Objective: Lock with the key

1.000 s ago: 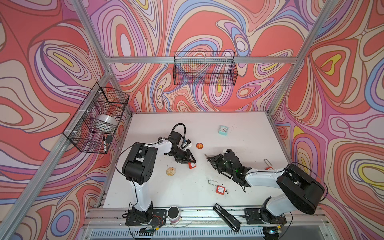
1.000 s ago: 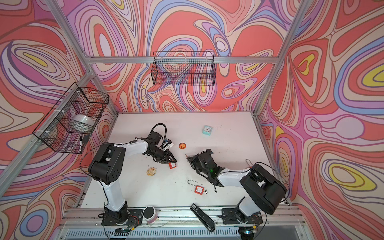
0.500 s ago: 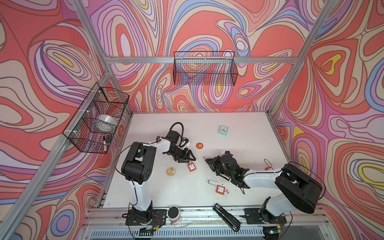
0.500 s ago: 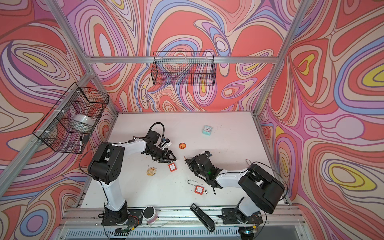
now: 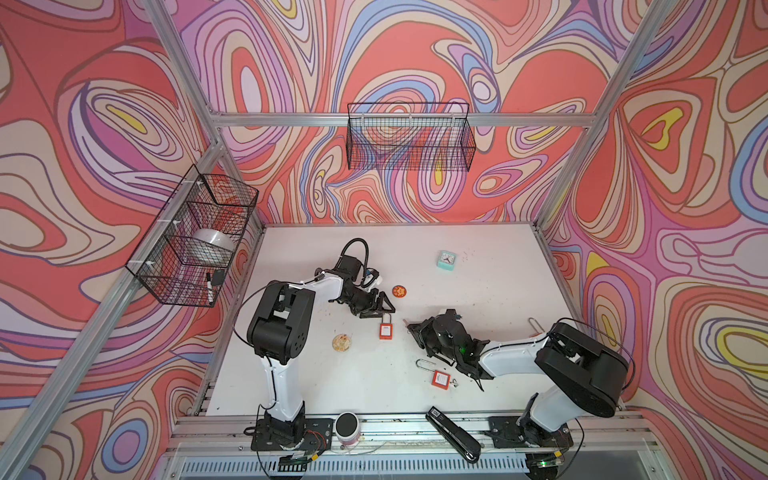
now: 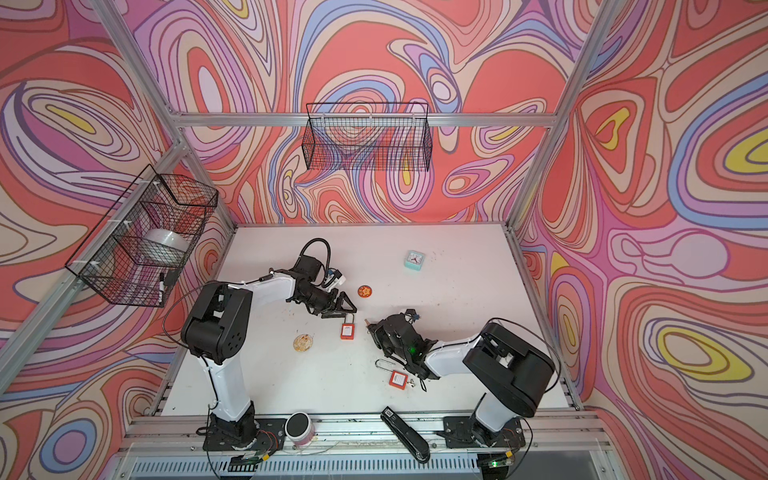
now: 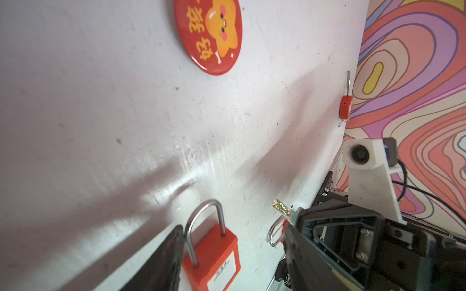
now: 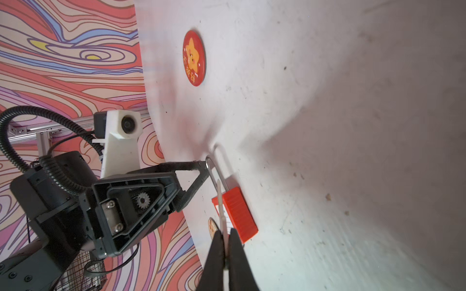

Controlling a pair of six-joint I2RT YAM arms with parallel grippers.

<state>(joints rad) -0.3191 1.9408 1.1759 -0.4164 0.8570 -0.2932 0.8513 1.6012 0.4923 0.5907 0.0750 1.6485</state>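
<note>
The bare tabletop [image 8: 263, 202] beside the red padlock is below my right gripper, so next I need to lower my right gripper toward the padlock and let go of the small brass key [image 8: 220, 201] there.
A red padlock [image 5: 386, 329] [image 6: 348, 331] with a closed steel shackle lies flat on the white table [image 5: 478, 299]. My left gripper [image 5: 380, 308] [image 7: 232, 241] is open, its jaws standing either side of the shackle; one finger [image 7: 171, 254] is right beside it. In the right wrist view the padlock [image 8: 237, 214] lies just ahead of my right gripper [image 8: 225, 239], which is shut on a small brass key [image 7: 281, 207] [image 8: 220, 201]. In a top view the right gripper [image 5: 411, 328] hovers a short way right of the padlock, with the key pointing at it.
A second red padlock [image 5: 441, 378] with keys lies near the right arm, and a third padlock [image 7: 345, 107] lies by the right wall. There are also a red star badge [image 5: 399, 291], a round biscuit-like disc [image 5: 342, 342], a teal clock [image 5: 447, 261] and a black stapler [image 5: 453, 432] at the front rail.
My left gripper's open jaws have nudged the padlock straight, which rests on the table. The right gripper with the key has edged slightly toward it.
</note>
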